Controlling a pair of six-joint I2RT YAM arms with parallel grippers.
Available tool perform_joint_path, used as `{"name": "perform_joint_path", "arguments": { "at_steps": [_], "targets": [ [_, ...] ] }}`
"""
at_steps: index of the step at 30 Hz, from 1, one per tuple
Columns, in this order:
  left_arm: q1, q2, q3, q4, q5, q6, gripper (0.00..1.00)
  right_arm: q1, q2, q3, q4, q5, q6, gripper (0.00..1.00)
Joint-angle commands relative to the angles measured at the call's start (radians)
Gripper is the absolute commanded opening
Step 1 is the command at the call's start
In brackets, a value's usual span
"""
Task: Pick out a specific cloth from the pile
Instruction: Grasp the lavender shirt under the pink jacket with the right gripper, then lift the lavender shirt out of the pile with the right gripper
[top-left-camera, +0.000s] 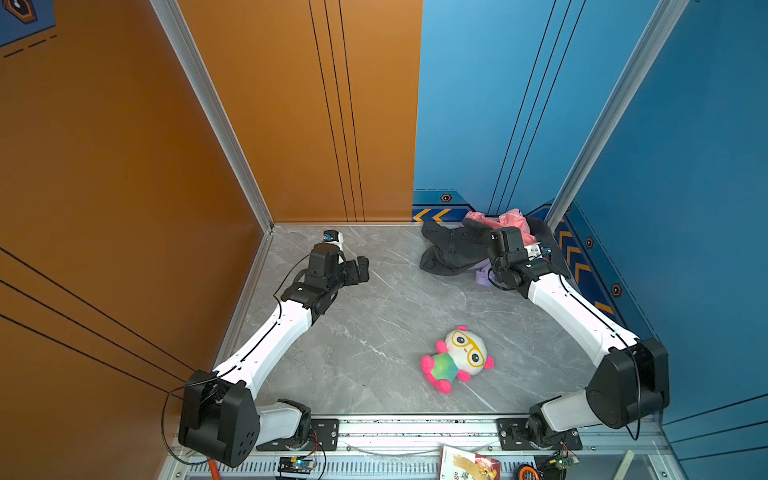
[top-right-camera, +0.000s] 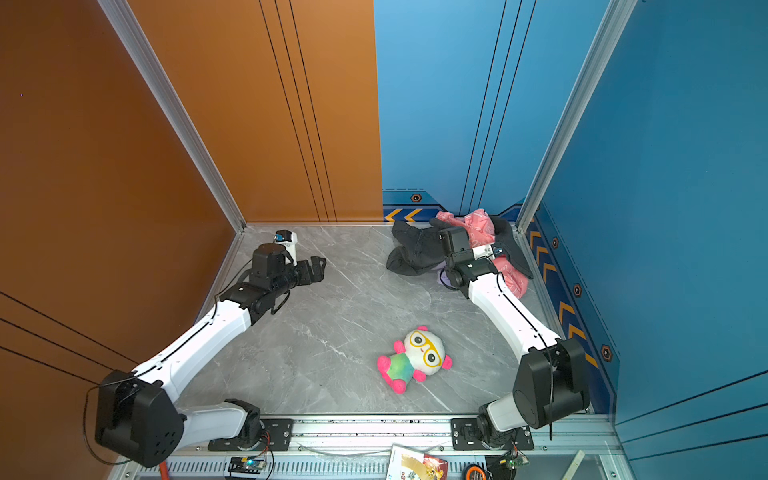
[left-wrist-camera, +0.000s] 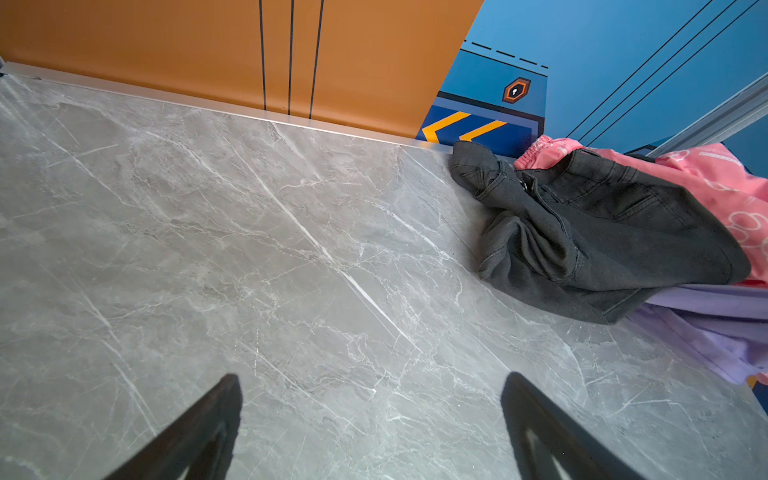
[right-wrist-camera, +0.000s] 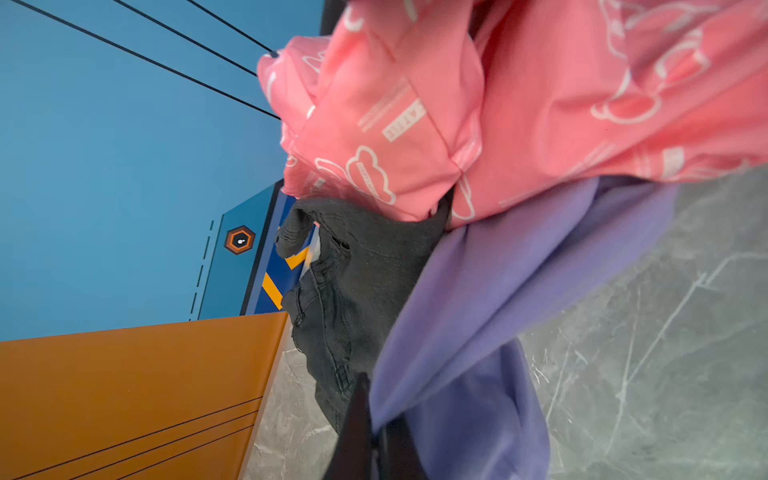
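I will raise the lavender fold high above the pile with my right gripper and release it there, as its cloth still runs under the pink cloth (top-left-camera: 513, 220).
The pile (top-left-camera: 478, 245) lies in the back right corner: a black garment (top-left-camera: 453, 249), a pink printed cloth (top-left-camera: 513, 220), and the lavender cloth (top-left-camera: 484, 277) showing at its near edge. In the right wrist view my right gripper (right-wrist-camera: 376, 411) is shut on a fold of the lavender cloth (right-wrist-camera: 498, 291), which runs stretched from the jaws up under the pink cloth (right-wrist-camera: 519, 104) and beside the black garment (right-wrist-camera: 357, 282). In both top views the right wrist covers those jaws. My left gripper (top-left-camera: 360, 270) (left-wrist-camera: 372, 378) hangs open over bare table at the back left, well apart from the pile.
A pink-and-white plush toy (top-left-camera: 457, 359) with yellow glasses lies near the front middle of the grey marble table (top-left-camera: 374, 332). Orange and blue walls close in the back and both sides. Bare table lies between the arms.
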Motion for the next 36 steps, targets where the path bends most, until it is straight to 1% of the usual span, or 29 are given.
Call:
{"name": "perform_joint_path", "arguments": {
  "at_steps": [1,5,13,15,17,22,25,28,32,34,36],
  "targets": [
    [-0.014,0.006,0.04,0.003,-0.034,0.027,0.98,0.01,-0.061,0.083,0.008,0.087,-0.118,0.0],
    [-0.03,0.006,0.039,0.003,-0.046,0.032,0.98,0.012,-0.064,0.133,0.037,0.099,-0.213,0.0],
    [-0.058,-0.004,0.039,0.008,-0.078,0.032,0.98,0.036,-0.06,0.222,0.177,0.109,-0.448,0.0],
    [-0.064,-0.007,0.039,0.011,-0.084,0.033,0.98,0.044,-0.06,0.239,0.224,0.114,-0.517,0.0],
    [-0.069,-0.011,0.07,0.011,-0.09,0.032,0.98,0.053,-0.064,0.252,0.269,0.124,-0.58,0.0],
    [-0.079,-0.019,0.073,0.011,-0.102,0.033,0.98,0.061,-0.067,0.291,0.378,0.152,-0.738,0.0],
    [-0.084,-0.022,0.074,0.011,-0.108,0.035,0.98,0.063,-0.058,0.319,0.428,0.137,-0.831,0.0],
    [-0.086,-0.023,0.076,0.012,-0.11,0.036,0.98,0.063,-0.036,0.35,0.45,0.087,-0.889,0.0],
    [-0.087,-0.02,0.084,0.016,-0.111,0.044,0.98,0.066,-0.001,0.395,0.445,-0.027,-0.909,0.0],
    [-0.087,-0.015,0.088,0.019,-0.109,0.051,0.98,0.066,0.027,0.415,0.436,-0.104,-0.906,0.0],
    [-0.087,-0.011,0.095,0.027,-0.105,0.058,0.98,0.066,0.071,0.445,0.407,-0.221,-0.903,0.0]
  ]
}}
